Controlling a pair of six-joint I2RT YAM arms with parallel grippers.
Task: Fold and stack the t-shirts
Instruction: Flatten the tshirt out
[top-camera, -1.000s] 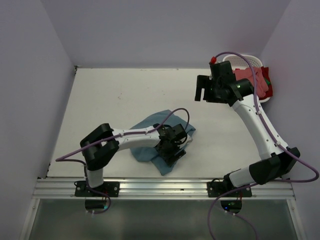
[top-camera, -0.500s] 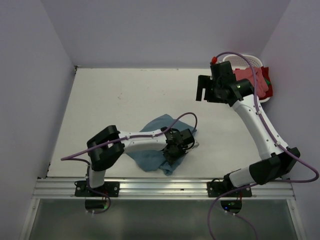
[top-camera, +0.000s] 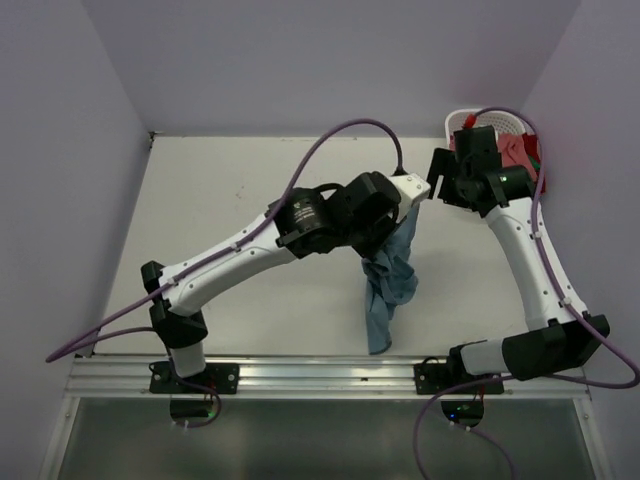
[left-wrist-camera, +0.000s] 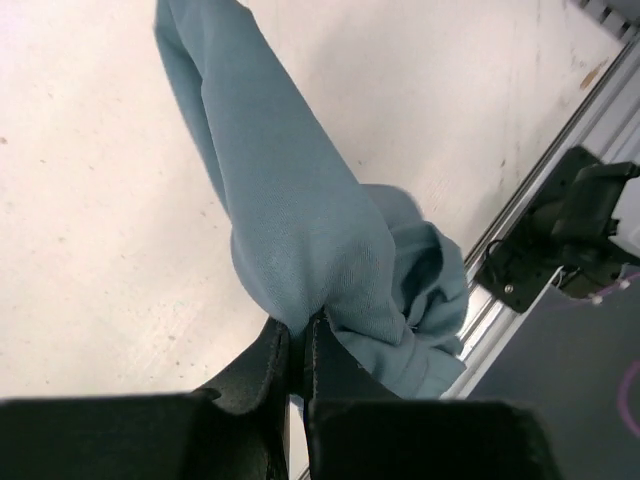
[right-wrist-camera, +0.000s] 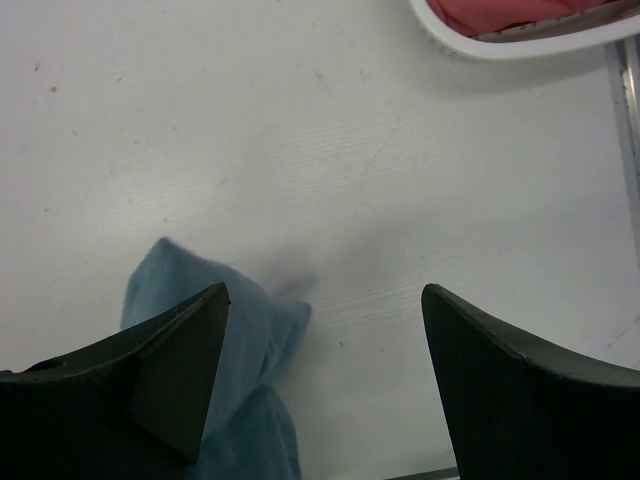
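I will lift my left gripper next and swing it to the left in the top view, away from the basket, because the teal-blue t-shirt (top-camera: 385, 285) is hanging bunched up and twisted.
My left gripper (top-camera: 405, 205) is raised above the table's middle right and shut on the teal-blue t-shirt (top-camera: 385, 285), which hangs from it in a bunched, twisted strip down toward the near edge. In the left wrist view the jaws (left-wrist-camera: 303, 335) pinch a fold of the cloth (left-wrist-camera: 300, 220), and the rest droops over the table. My right gripper (top-camera: 438, 180) hovers just to the right of the left one, open. Its wrist view shows bare table between the fingers (right-wrist-camera: 325, 300) and the teal shirt (right-wrist-camera: 255, 400) beside the left finger. The pink-red t-shirt (top-camera: 515, 155) lies in the basket.
The white slotted basket (top-camera: 500, 122) stands at the back right corner, its rim (right-wrist-camera: 500, 45) at the top of the right wrist view. Purple-grey walls close in the table on three sides. An aluminium rail (top-camera: 320, 375) runs along the near edge.
The left gripper shut on the teal shirt near the front edge, then rose and swung back and to the right, lifting the shirt off the table. The right gripper shifted slightly right.
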